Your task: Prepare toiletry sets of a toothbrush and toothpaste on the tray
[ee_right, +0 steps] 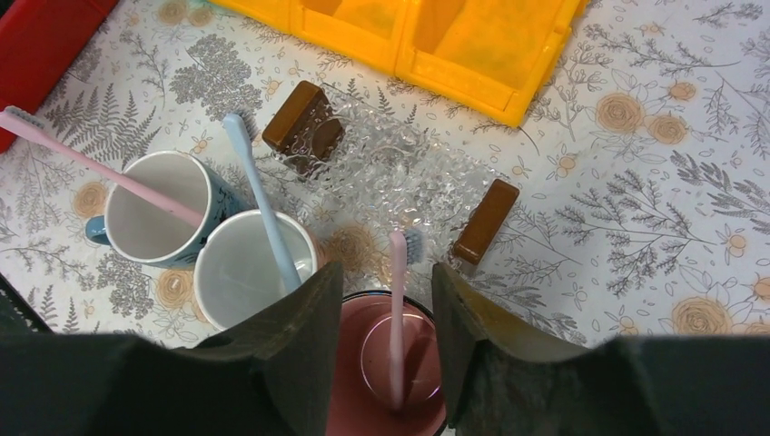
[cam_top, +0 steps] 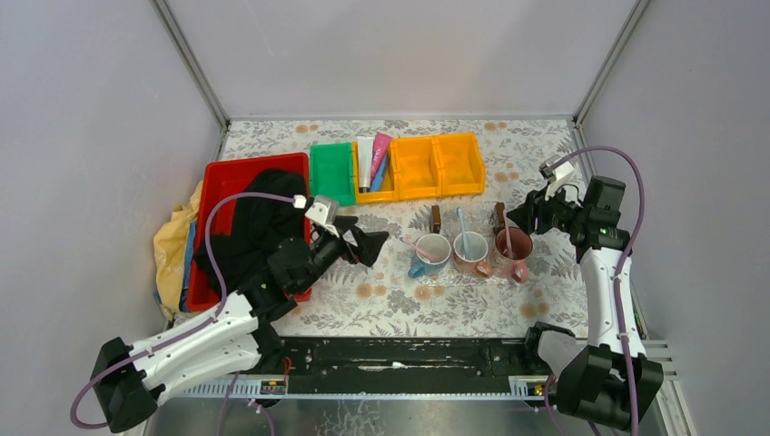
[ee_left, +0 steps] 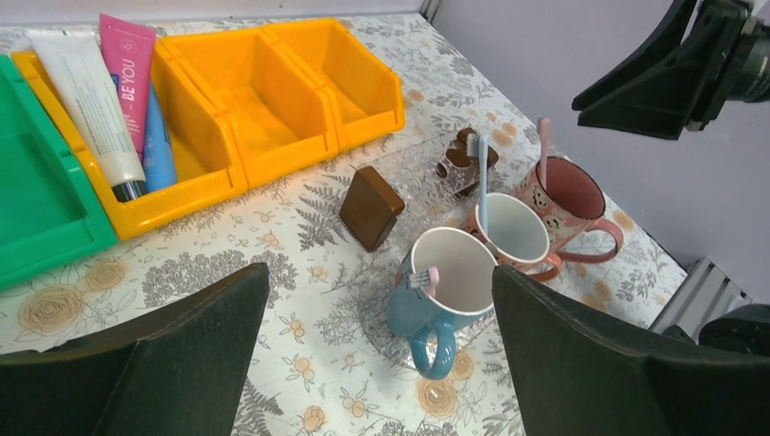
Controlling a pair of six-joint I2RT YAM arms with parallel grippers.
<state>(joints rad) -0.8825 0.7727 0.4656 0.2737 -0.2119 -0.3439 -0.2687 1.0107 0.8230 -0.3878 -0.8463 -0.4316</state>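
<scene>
My left gripper should reach outward to the white toothpaste tube [cam_top: 365, 163] [ee_left: 89, 104] and lower its open fingers around the tube's middle, because the mugs hold only toothbrushes.
Three mugs stand on a clear textured tray [ee_right: 399, 173]. The pink toothbrush [ee_right: 100, 168] leans in the blue mug [ee_left: 427, 309]. The light blue toothbrush [ee_right: 259, 200] is in the middle mug [cam_top: 470, 250]. The whitish-pink toothbrush [ee_right: 397, 309] is in the maroon mug [cam_top: 513, 245]. The white [ee_left: 91, 104], magenta [ee_left: 127, 68] and blue [ee_left: 156, 141] toothpaste tubes lie in the leftmost yellow bin [cam_top: 374, 191]. My left gripper [ee_left: 381, 354] is open and empty, just left of the blue mug. My right gripper [ee_right: 388, 272] is open above the maroon mug, its fingers either side of the whitish-pink toothbrush without touching it.
Brown blocks [ee_right: 304, 123] [ee_right: 486, 218] stand behind the mugs. A green bin [cam_top: 331, 173] and two more yellow bins [cam_top: 436, 163] line the back. A red bin [cam_top: 227, 182] holds black cloth at the left, with yellow cloth [cam_top: 172, 245] beside it.
</scene>
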